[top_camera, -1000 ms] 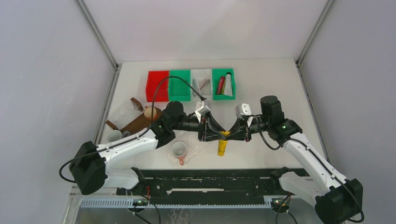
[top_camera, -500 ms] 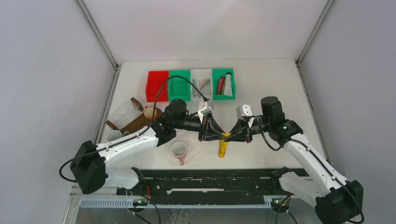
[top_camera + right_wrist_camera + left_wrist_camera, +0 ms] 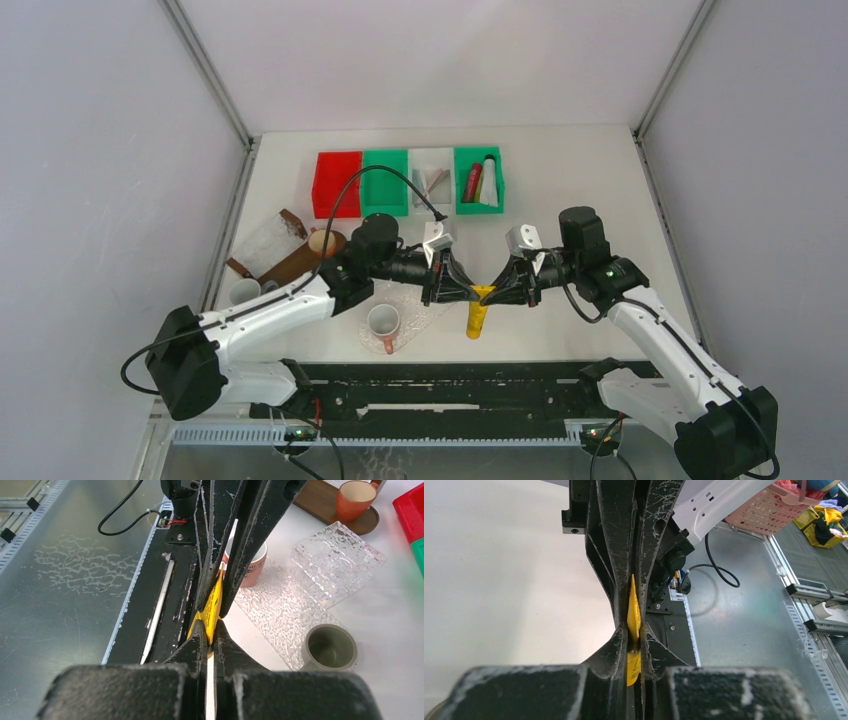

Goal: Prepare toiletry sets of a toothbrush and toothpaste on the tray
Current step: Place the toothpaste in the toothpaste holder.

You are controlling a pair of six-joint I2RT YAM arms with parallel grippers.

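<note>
My left gripper swings outward and to the left in the top view next, lowers and lets go of the tube, since the clear box lies that way, below it.
A yellow toothpaste tube [image 3: 477,312] hangs upright over the table's near middle, pinched at its flat top end from both sides. My left gripper [image 3: 469,292] comes from the left and is shut on the tube [image 3: 633,611]. My right gripper [image 3: 493,289] comes from the right and is also shut on the tube [image 3: 214,600]. Pale toothbrushes [image 3: 432,180] lie in a clear bin at the back. Red, green and white tubes [image 3: 480,182] lie in the green bin beside it. The clear textured tray [image 3: 418,305] lies flat just left of the hanging tube.
A red bin [image 3: 337,183] and a second green bin [image 3: 385,183] stand at the back. A pinkish cup [image 3: 384,322] sits on the tray, a grey cup [image 3: 243,292] to its left, an orange cup [image 3: 322,243] on a brown board, and a clear box [image 3: 265,240].
The left gripper's jaws have closed from partly open onto the top of the yellow tube. The right gripper has stayed shut on it, and the tube has hardly moved.
</note>
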